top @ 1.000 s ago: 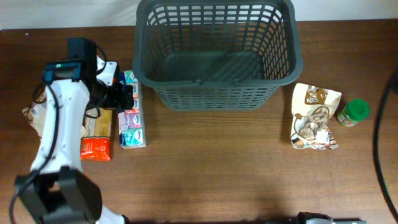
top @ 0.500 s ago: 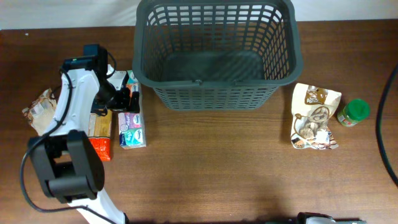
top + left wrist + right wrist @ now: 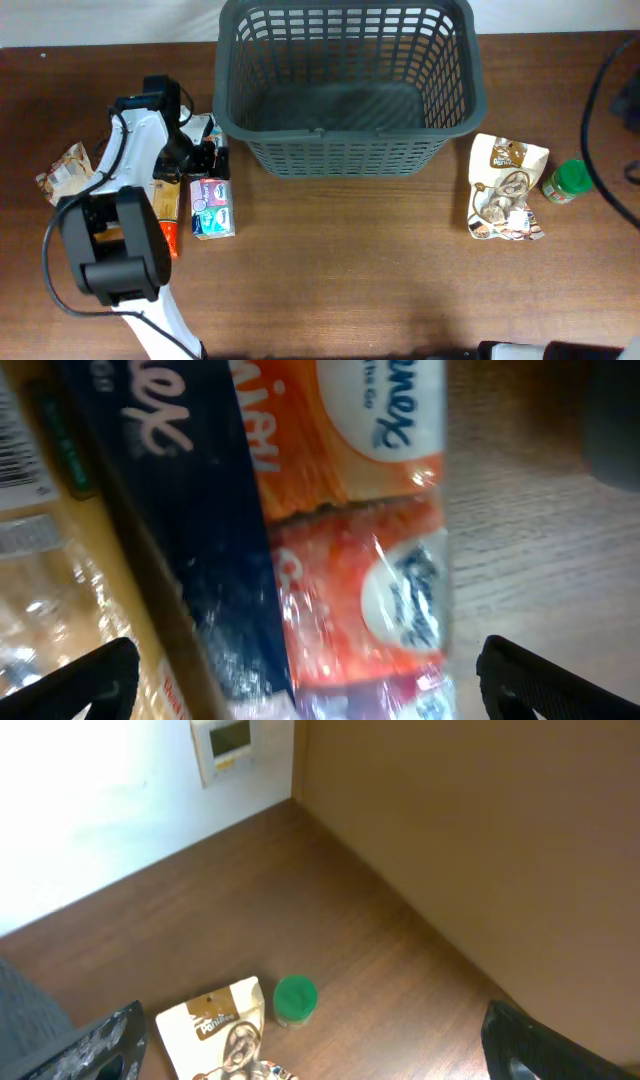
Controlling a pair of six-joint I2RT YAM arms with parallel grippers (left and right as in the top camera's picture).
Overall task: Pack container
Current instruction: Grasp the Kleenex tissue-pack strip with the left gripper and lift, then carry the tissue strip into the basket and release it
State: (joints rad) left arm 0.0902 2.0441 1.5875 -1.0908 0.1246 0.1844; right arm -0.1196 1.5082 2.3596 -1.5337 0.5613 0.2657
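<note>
Next, my left gripper lowers and shifts a little to the right over the long Kleenex tissue pack between its open fingers, one finger along each long side of the pack.
The dark grey slotted basket [image 3: 350, 90] stands empty at the back middle of the table. My left gripper [image 3: 205, 155] is open just left of the basket, low over the far end of a long Kleenex tissue pack [image 3: 212, 205]. In the left wrist view the tissue pack [image 3: 350, 540] lies mid-frame, with my open fingers [image 3: 320, 690] on either side of it. My right gripper [image 3: 330, 1050] is open and empty, high above the table's right end. It is partly in the overhead view, at the right edge.
An orange-and-tan box [image 3: 165, 210] lies beside the tissue pack, and a crinkled snack bag [image 3: 62, 170] lies further left. A beige pouch [image 3: 508, 188] [image 3: 220, 1025] and a green-lidded jar [image 3: 568, 182] [image 3: 295, 1000] lie right of the basket. A basket corner [image 3: 20, 1010] shows at left.
The left arm's upper links have swung right, toward the basket. Its gripper stays over the far end of the tissue pack. Nothing on the table has moved.
</note>
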